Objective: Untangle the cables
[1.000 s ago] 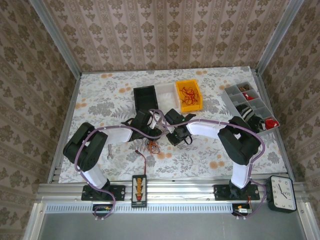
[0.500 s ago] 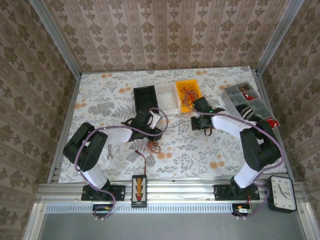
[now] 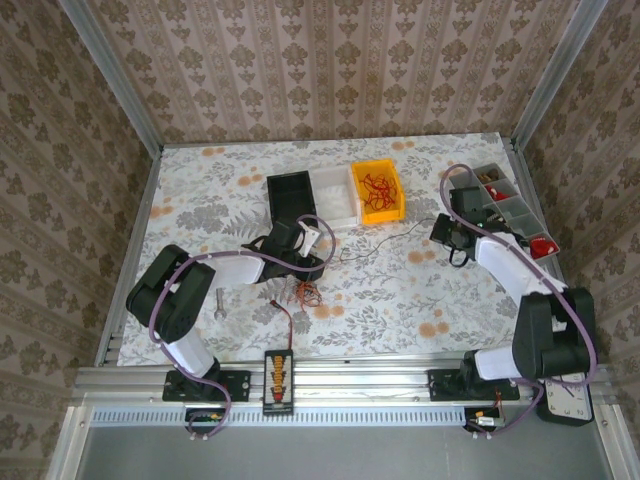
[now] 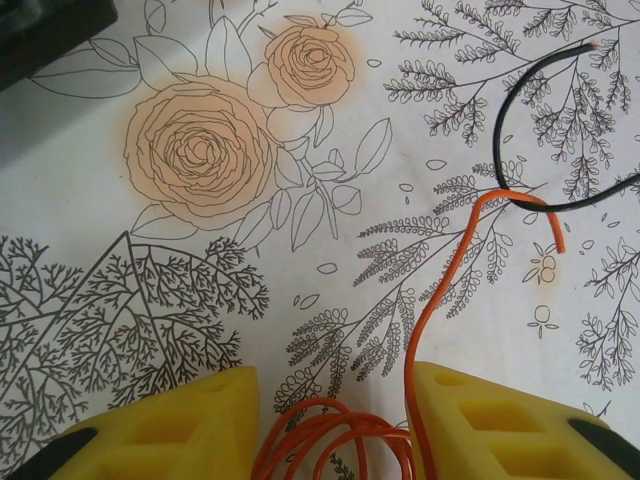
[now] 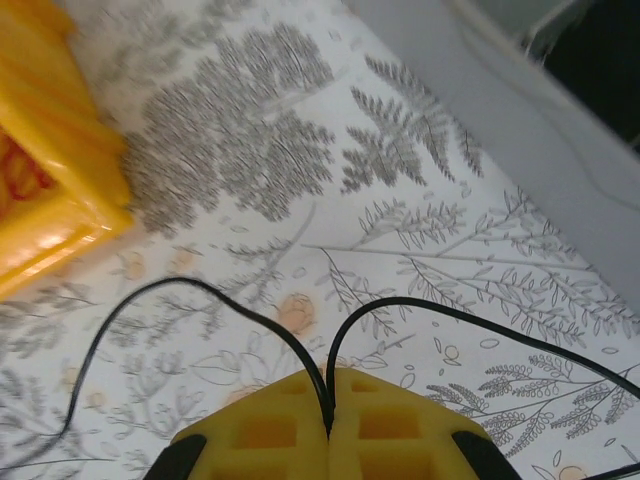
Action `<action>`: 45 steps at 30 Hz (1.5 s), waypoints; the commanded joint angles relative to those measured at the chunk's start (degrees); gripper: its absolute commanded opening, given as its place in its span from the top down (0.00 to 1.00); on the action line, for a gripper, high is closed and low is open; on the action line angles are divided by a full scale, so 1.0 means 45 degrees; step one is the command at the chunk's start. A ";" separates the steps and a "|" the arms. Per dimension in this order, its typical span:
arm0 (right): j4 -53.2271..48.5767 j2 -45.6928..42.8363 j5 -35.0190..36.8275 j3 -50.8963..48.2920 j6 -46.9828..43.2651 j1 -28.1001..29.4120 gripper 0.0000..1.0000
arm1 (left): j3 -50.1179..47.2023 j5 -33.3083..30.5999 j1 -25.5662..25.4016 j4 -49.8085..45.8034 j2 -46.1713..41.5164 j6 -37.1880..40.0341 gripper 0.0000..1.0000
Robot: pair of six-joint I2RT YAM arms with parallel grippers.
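Note:
The white tray is beyond the yellow bin, so my right gripper needs to lift across past the bin and release the black wire over the tray.
The cables lie as a small curly orange and red bundle on the flowered table, just in front of my left gripper. In the left wrist view my left gripper is open, with orange loops lying loose between its yellow fingers. One orange strand runs up along the right finger and crosses a black wire. My right gripper is far to the right, near the organiser. Its yellow fingers are shut on the black wire, which stretches back toward the bundle as a thin line.
At the back stand a yellow bin of red wires, a white tray and a black tray. A grey organiser is at the right edge. A red-and-black lead runs to a plug block. A small wrench lies left.
My right gripper has swept from the middle of the table out to the right, shut on the black wire and drawing it out of the bundle. The left arm has stayed in place.

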 commanded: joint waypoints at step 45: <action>0.0202 0.6646 -0.3318 1.0113 -0.0254 0.4367 0.86 | -0.2691 -0.6597 0.1086 0.1812 -0.4685 -0.3143 0.34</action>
